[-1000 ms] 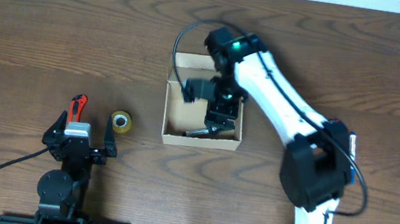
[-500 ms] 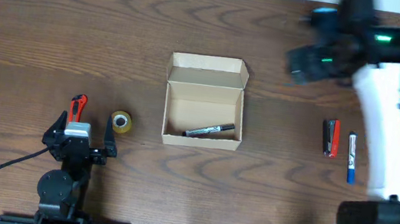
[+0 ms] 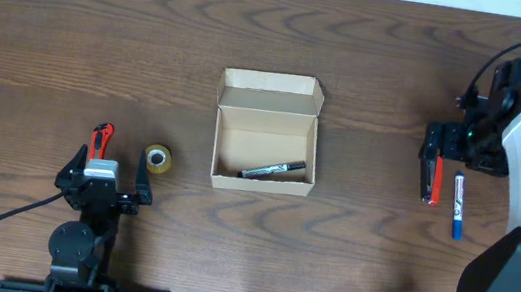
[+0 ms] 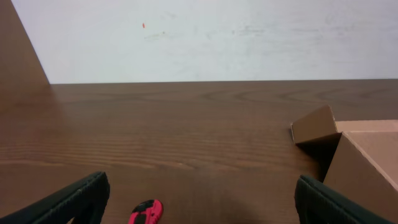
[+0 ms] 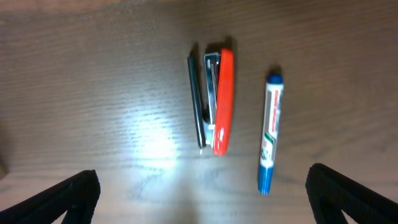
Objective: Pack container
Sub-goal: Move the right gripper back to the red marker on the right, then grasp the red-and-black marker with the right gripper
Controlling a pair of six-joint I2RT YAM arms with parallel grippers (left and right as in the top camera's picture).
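I will next bring my right gripper down onto the red stapler's middle (image 3: 433, 180) (image 5: 219, 102) and close across the stapler's narrow width. The bare table between the stapler and the blue marker leaves room for my fingers.
The container (image 3: 267, 133) is a tan cardboard box, open, with its flap lid folded back at the far side. A black marker (image 3: 273, 170) lies inside along its near wall. A corner of the box also shows in the left wrist view (image 4: 364, 163). My right gripper (image 3: 450, 143) is open and empty, hovering above a red stapler (image 3: 430, 181) and a blue marker (image 3: 456, 205) at the right of the table. In the right wrist view the stapler (image 5: 219, 102) and blue marker (image 5: 271, 132) lie side by side just beyond my open fingers (image 5: 202, 194). My left gripper (image 3: 100, 181) is open and empty at the front left.
A red-handled cutter (image 3: 100, 135) lies just ahead of the left gripper; its tip shows in the left wrist view (image 4: 147, 213). A yellow tape roll (image 3: 158, 159) stands between the cutter and the box. A white wall (image 4: 199, 37) bounds the far table edge.
My right gripper left the box, with the black marker lying inside, swung to the far right and came down over the stapler and blue marker. The left arm has not moved.
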